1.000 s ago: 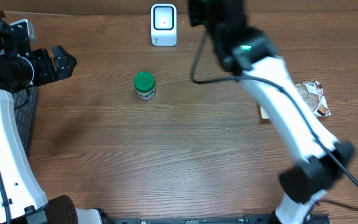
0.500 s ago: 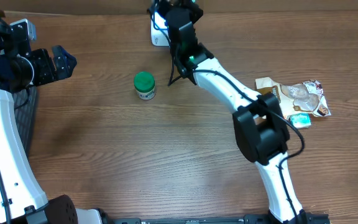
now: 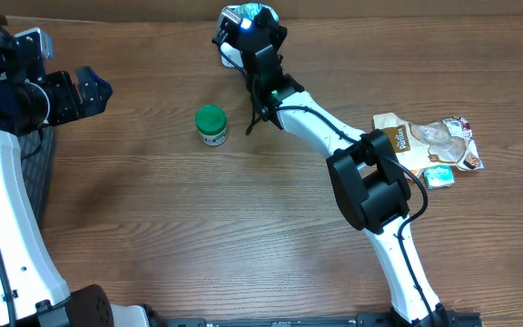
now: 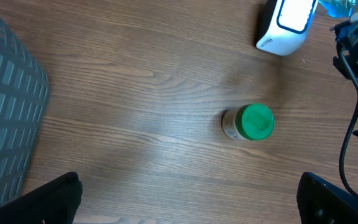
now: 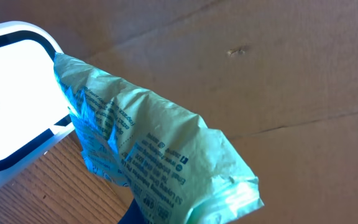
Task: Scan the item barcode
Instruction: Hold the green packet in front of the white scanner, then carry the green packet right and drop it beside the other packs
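My right gripper should swing back and to its right in the overhead view, then release above the snack packets.
A crumpled pale green packet [image 5: 151, 155] with printed text fills the right wrist view, held just beside the lit face of the white scanner [image 5: 8, 102]. My right gripper [image 3: 252, 25] is shut on this packet at the table's far edge, in front of the scanner [image 3: 229, 56]; its fingers are mostly hidden under the packet. Far to the left my left gripper [image 3: 98, 88] hovers open with nothing between its fingers [image 4: 48, 199]. Its wrist view also takes in the scanner [image 4: 284, 25].
A small jar with a green lid [image 3: 212, 124] stands on the wooden table left of the right arm, and appears in the left wrist view [image 4: 252, 122]. Several snack packets [image 3: 434, 141] lie at the right. A grey basket [image 4: 5, 106] sits at the left edge. A cardboard wall [image 5: 260, 68] rises behind the scanner.
The right arm swung from the table's right side over to the scanner, carrying the green packet down to its face. The left arm stayed still.
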Motion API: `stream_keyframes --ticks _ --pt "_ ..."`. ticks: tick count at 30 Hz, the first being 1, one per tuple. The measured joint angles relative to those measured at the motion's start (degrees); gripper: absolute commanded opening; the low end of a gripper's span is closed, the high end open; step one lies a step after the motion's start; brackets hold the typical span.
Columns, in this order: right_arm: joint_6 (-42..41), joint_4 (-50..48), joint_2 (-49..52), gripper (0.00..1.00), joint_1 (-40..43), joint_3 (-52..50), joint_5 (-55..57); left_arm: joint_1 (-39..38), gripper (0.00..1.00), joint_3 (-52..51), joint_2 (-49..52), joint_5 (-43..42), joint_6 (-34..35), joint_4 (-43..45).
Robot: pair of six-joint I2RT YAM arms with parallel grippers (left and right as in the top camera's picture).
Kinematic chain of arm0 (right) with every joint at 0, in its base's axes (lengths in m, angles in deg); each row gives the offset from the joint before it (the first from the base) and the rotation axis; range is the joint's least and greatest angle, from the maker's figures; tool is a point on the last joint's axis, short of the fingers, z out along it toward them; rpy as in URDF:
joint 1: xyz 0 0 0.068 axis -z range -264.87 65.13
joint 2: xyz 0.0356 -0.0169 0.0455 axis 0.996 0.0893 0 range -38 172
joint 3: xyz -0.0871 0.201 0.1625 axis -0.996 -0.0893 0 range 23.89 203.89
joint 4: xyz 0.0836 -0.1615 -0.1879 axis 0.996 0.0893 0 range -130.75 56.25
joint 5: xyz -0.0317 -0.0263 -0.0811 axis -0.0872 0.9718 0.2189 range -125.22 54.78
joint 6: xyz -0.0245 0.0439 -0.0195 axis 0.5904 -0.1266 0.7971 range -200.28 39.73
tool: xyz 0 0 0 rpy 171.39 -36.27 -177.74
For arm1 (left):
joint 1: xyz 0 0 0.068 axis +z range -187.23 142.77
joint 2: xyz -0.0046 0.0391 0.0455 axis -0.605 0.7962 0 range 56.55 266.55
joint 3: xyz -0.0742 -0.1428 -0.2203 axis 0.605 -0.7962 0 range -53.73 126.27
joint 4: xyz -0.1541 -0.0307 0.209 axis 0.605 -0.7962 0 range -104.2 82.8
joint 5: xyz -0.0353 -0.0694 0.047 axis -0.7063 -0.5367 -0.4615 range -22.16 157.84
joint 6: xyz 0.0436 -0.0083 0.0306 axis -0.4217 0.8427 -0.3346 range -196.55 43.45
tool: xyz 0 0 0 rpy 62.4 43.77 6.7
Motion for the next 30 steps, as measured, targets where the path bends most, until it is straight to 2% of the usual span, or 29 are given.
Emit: stream_keyframes --ticks 26,30 --pt "0.31 -1.92 0.0 0.04 0.0 0.0 0.07 0.0 1.0 0.0 0.0 0.0 0.0 0.0" --pt "-2.23 0.28 -0.24 0.04 -0.02 0.0 0.07 0.0 1.0 0.0 0.0 0.0 0.02 0.0"
